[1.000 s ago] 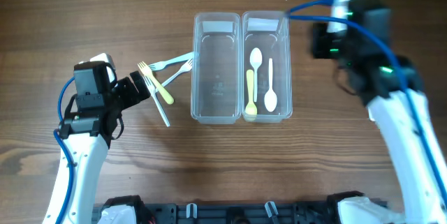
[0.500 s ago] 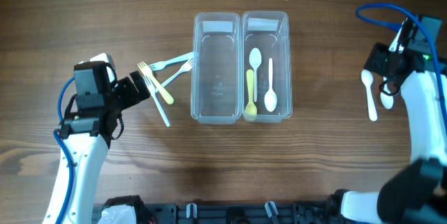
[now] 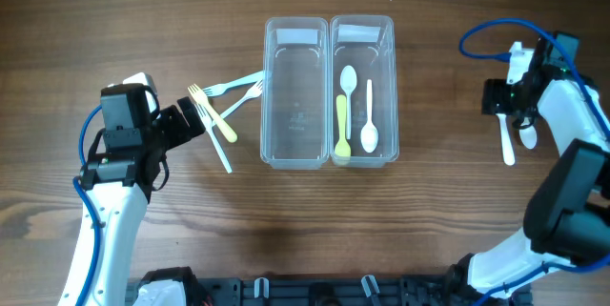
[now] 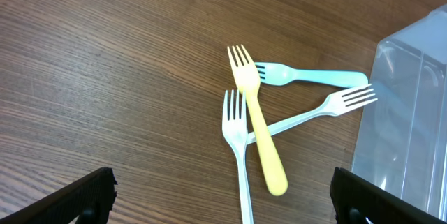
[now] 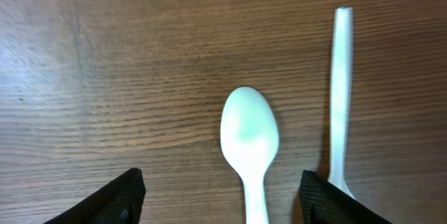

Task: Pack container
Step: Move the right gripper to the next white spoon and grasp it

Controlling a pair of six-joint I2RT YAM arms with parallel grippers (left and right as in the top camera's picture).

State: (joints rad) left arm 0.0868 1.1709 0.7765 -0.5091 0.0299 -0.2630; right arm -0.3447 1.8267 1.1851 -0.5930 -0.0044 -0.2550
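My right gripper lowers next onto the white spoon's narrow neck nearer the containers, just behind the spoon's bowl, moving back as it goes, as that neck still lies below my open fingers and closer to my base.
Two clear containers stand side by side at the table's middle. The left container (image 3: 295,149) is empty. The right container (image 3: 389,96) holds a yellow spoon (image 3: 341,130) and two white spoons (image 3: 369,115). Several forks lie left of them: a yellow fork (image 3: 212,113) (image 4: 257,123), a light blue fork (image 3: 233,86) (image 4: 307,77) and two white forks (image 4: 237,147). My left gripper (image 3: 195,120) (image 4: 223,210) is open and empty just left of the forks. My right gripper (image 3: 515,115) (image 5: 227,203) is open over two white spoons (image 3: 506,144) (image 5: 249,137) at the far right.
The second loose spoon shows only its handle in the right wrist view (image 5: 340,91). The left container's wall (image 4: 408,112) is close to the fork tips. Bare wooden table lies around everything.
My right arm has swung from beside the containers out to the far right and come down over the two loose spoons. The left arm has not moved.
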